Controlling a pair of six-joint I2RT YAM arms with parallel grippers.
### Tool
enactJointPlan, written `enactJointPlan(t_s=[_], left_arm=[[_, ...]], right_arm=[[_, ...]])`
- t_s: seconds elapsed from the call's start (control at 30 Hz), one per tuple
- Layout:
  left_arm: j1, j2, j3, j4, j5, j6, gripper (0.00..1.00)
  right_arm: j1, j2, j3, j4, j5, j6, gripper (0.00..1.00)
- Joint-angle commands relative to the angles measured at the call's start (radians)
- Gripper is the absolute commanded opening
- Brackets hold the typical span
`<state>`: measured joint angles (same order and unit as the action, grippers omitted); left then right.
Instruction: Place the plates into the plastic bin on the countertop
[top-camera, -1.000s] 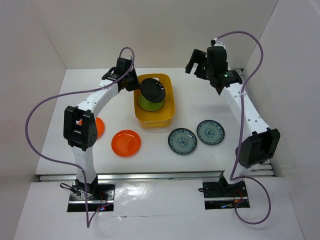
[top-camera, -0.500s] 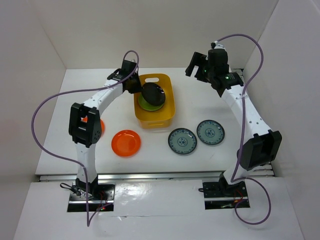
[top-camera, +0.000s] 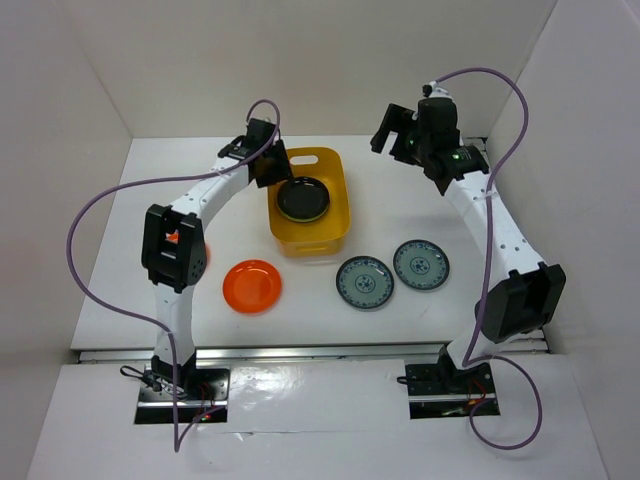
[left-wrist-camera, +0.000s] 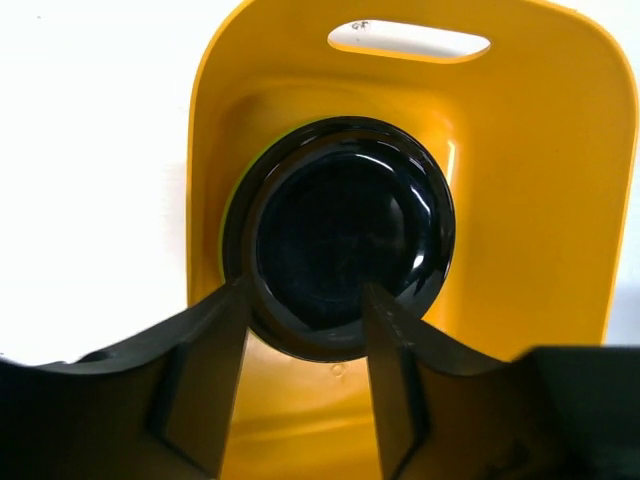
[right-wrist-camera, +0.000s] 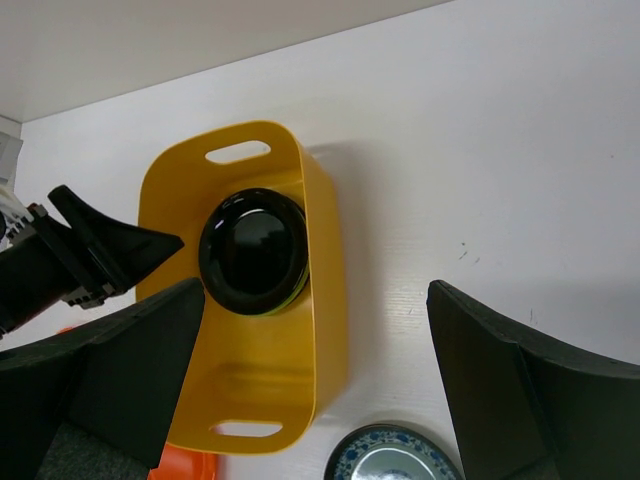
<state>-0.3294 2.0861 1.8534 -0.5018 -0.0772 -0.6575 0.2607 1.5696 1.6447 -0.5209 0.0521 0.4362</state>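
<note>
My right gripper should go back and down onto the blue-and-white plate nearer the bin (top-camera: 338, 215), at its rim facing the other plate (top-camera: 390, 287), as it's still outside the bin.
The yellow plastic bin (top-camera: 338, 215) stands at mid-table. A black plate (top-camera: 302, 199) lies flat in it on a stack that shows a lime green rim (left-wrist-camera: 226, 215). My left gripper (top-camera: 272, 168) is open at the bin's far left rim; in the left wrist view the black plate (left-wrist-camera: 345, 235) lies just past the spread fingertips (left-wrist-camera: 215, 360). My right gripper (top-camera: 398, 130) is open and empty, high to the right of the bin (right-wrist-camera: 325, 330). One orange plate (top-camera: 252, 285) and two blue-and-white plates (top-camera: 364, 282) (top-camera: 421, 264) lie on the countertop (top-camera: 400, 200).
A second orange plate (top-camera: 198, 256) lies mostly hidden behind the left arm's elbow. White walls close the table at the back and both sides. The purple cables loop above both arms.
The left gripper held the black plate tilted above the bin; it lowered it, and the plate now lies flat in the bin with the jaws apart. The right arm has barely moved.
</note>
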Motion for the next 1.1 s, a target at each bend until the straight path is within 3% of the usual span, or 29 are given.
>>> enactJointPlan(t_s=[0.0, 0.07, 0.13, 0.33, 0.47, 0.63, 0.8, 1.07], left_arm=[[-0.005, -0.029, 0.055, 0.008, -0.027, -0.002, 0.63], [-0.005, -0.043, 0.079, -0.015, -0.027, -0.002, 0.68], [-0.032, -0.072, 0.117, -0.024, -0.044, 0.025, 1.00], [-0.063, -0.193, 0.201, -0.139, -0.119, 0.061, 1.00], [0.021, -0.345, 0.110, -0.159, -0.009, 0.013, 1.00], [0.030, -0.579, -0.069, -0.156, -0.019, -0.034, 1.00], [0.030, -0.710, -0.180, -0.130, -0.010, -0.015, 1.00], [0.030, -0.793, -0.287, -0.167, 0.010, 0.006, 1.00]], right_arm=[[-0.006, -0.045, -0.011, 0.012, -0.009, -0.011, 1.00], [-0.006, -0.045, -0.011, 0.012, -0.018, -0.021, 1.00], [-0.006, -0.045, -0.042, 0.012, -0.018, -0.048, 1.00], [-0.046, -0.014, -0.158, -0.034, -0.077, -0.073, 1.00], [-0.035, -0.196, -0.388, -0.005, -0.127, -0.038, 1.00], [0.018, -0.382, -0.674, -0.039, -0.115, 0.080, 0.97], [0.112, -0.545, -0.835, -0.039, -0.034, 0.235, 0.94], [0.210, -0.542, -1.014, 0.004, 0.009, 0.338, 0.90]])
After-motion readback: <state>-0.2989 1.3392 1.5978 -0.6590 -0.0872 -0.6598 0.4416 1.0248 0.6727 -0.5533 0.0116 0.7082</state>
